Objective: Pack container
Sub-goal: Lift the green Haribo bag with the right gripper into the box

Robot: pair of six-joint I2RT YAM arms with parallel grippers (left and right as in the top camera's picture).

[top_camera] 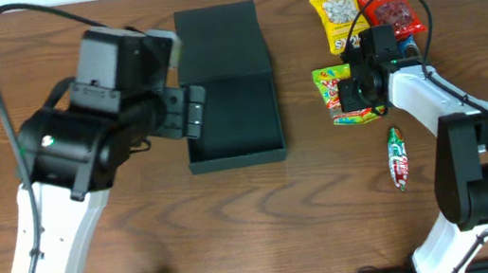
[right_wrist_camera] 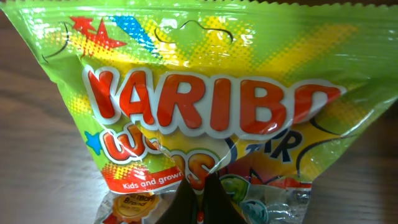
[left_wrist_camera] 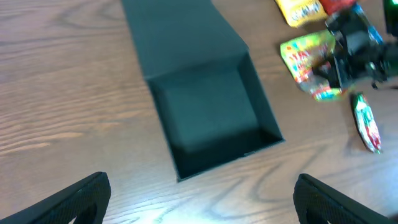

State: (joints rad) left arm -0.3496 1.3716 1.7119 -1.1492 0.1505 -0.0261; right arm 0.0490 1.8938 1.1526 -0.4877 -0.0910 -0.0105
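Note:
Next, my right gripper lifts the green Haribo packet, then swings it past the near side of the box and lowers it into the open, empty box (top_camera: pixel 238 117).
The container (top_camera: pixel 232 119) is a dark green-black box lying open at the table's middle, its flap lid (top_camera: pixel 219 39) folded back behind it; it looks empty in the left wrist view (left_wrist_camera: pixel 208 121). My left gripper (left_wrist_camera: pixel 199 199) is open and empty, held above the table at the left of the box. My right gripper (right_wrist_camera: pixel 200 190) is shut on the green Haribo packet (right_wrist_camera: pixel 205 93), pinching its middle fold; the packet (top_camera: pixel 332 81) lies right of the box.
A yellow snack packet (top_camera: pixel 337 18) and a red packet (top_camera: pixel 388 6) lie at the back right. A slim red-and-green packet (top_camera: pixel 398 158) lies nearer the front, right of the box. The right arm's base (top_camera: pixel 483 170) stands at the right.

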